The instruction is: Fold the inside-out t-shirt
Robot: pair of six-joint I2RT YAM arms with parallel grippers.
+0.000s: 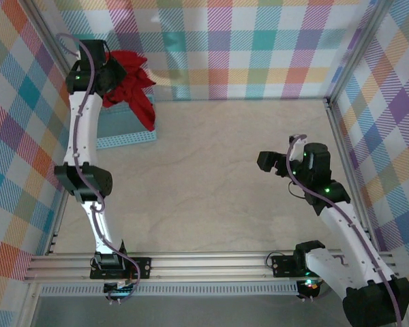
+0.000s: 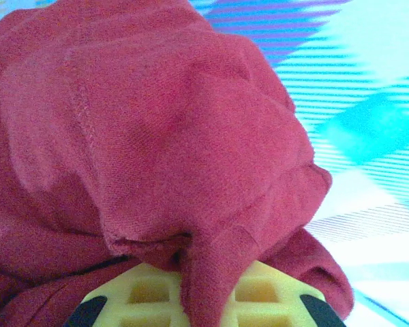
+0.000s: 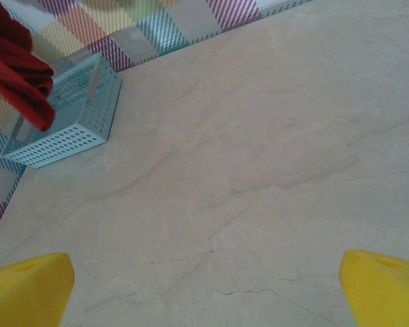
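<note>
I should move my left gripper back and down past the basket [image 1: 126, 126] to let go of the fold, because the middle of the table is bare and lies below and back from my left gripper.
The red inside-out t-shirt [image 1: 131, 85] hangs bunched over the light-blue basket [image 1: 126, 126] at the back left. My left gripper [image 1: 109, 76] is shut on a fold of it. In the left wrist view the red cloth [image 2: 157, 122] spills over the yellow fingers [image 2: 143, 293], with a pinched strip running down between them. In the right wrist view a corner of the shirt [image 3: 20, 68] dangles above the basket [image 3: 68, 116]. My right gripper [image 1: 271, 162] hovers open over bare table at the right, its yellow fingertips [image 3: 27, 286] far apart with nothing between them.
Plaid walls close in the back and both sides. A beige marbled tabletop [image 1: 218, 177] stretches between the basket and the right arm. An aluminium rail [image 1: 204, 266] runs along the near edge by the arm bases.
</note>
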